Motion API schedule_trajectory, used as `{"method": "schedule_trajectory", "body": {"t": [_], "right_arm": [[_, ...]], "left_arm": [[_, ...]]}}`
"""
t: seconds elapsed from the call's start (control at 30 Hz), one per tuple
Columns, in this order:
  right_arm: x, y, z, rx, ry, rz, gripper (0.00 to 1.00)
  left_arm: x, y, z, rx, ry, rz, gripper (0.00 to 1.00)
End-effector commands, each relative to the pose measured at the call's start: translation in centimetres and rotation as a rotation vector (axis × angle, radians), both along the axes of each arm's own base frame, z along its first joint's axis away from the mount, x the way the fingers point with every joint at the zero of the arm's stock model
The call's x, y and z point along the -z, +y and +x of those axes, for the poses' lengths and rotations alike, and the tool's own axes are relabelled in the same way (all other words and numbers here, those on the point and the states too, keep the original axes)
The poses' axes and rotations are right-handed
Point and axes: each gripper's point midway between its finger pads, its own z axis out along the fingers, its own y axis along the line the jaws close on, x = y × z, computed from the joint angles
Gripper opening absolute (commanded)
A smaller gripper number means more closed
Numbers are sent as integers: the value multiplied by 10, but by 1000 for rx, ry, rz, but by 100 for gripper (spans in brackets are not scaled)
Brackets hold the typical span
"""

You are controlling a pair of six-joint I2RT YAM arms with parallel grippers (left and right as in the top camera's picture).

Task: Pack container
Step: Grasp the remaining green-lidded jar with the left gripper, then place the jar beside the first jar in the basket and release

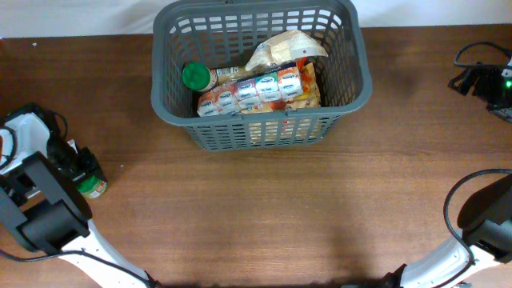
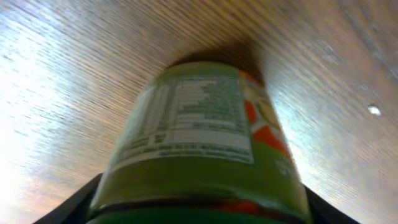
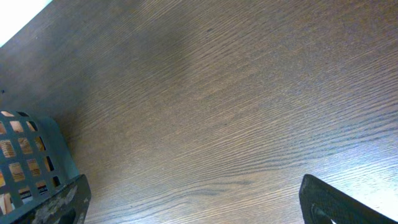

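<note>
My left gripper next lifts over the rim of the basket (image 1: pixel 362 88), outward and to its right in the overhead view, and lowers beside the packed jar.
The dark grey lattice basket (image 1: pixel 362 88) stands at the table's far middle. It holds a green-lidded jar (image 1: pixel 194 77), a row of red-and-white packs (image 1: pixel 258 90) and a tan bag (image 1: pixel 284 50). A corner of the basket shows in the right wrist view (image 3: pixel 31 155). At the far left, my left gripper (image 1: pixel 82 172) is closed around another green-lidded jar (image 1: pixel 94 186). That jar fills the left wrist view (image 2: pixel 199 143) between my fingers, resting on the wood. My right gripper (image 3: pixel 196 199) is open and empty over bare table.
My right gripper and its black cable are at the far right edge. The right arm's base and cable (image 1: pixel 484 216) sit at the front right. The left arm's body (image 1: pixel 40 208) occupies the front left.
</note>
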Motion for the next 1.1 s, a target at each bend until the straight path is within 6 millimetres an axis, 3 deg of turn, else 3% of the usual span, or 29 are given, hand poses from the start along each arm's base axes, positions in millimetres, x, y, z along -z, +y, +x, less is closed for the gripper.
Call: {"method": "schedule_trajectory", "body": {"t": [0.0,0.07,0.13,0.27,0.33,0.4,0.43,0.5,0.53,0.57,0.67,0.7,0.73,0.8,0.93,1.03,1.07], "right_arm": [[-3,4,1,-3,-8,6,99],[-3,4,1,-3,-9,6,99],[-3,4,1,-3,-8,6,99],[-3,4,1,-3,-9,6,99],[-3,4,1,-3,-8,6,99],[-3,4,1,-3,-8,6,99],[-3,4,1,-3,-9,6,99],[-3,4,1,-3,-8,6,99],[-3,4,1,-3,-9,6,99],[-3,4,1,-3,-8,6,99],[-3,4,1,-3,-9,6,99],[-3,4,1,-3,-8,6,99],[-3,4,1,-3,-9,6,99],[-3,4,1,-3,-8,6,99],[-3,4,1,-3,-9,6,99],[-3,4,1,-3,-9,6,99],[-3,4,1,-3,-8,6,99]], "left_arm": [[-9,-12,14,30,-85,-89,13],[-22,-7,23,36,-109,-74,2],[-47,-2,38,55,-155,-53,2],[-127,-1,84,134,-328,32,2],[-172,-12,106,181,-442,70,2],[-239,-46,137,282,-652,105,2],[-261,-61,145,330,-723,114,2],[-323,-115,158,499,-930,142,2],[-342,-136,160,573,-993,154,2],[-373,-180,157,720,-1103,171,2],[-408,-252,144,971,-1228,236,2],[-414,-286,139,1089,-1243,285,2],[-408,-318,135,1230,-1218,323,2],[-392,-344,135,1342,-1165,339,2],[-337,-369,163,1419,-1002,372,2],[-268,-376,209,1413,-887,353,8],[-254,-374,219,1396,-868,349,9]]}}
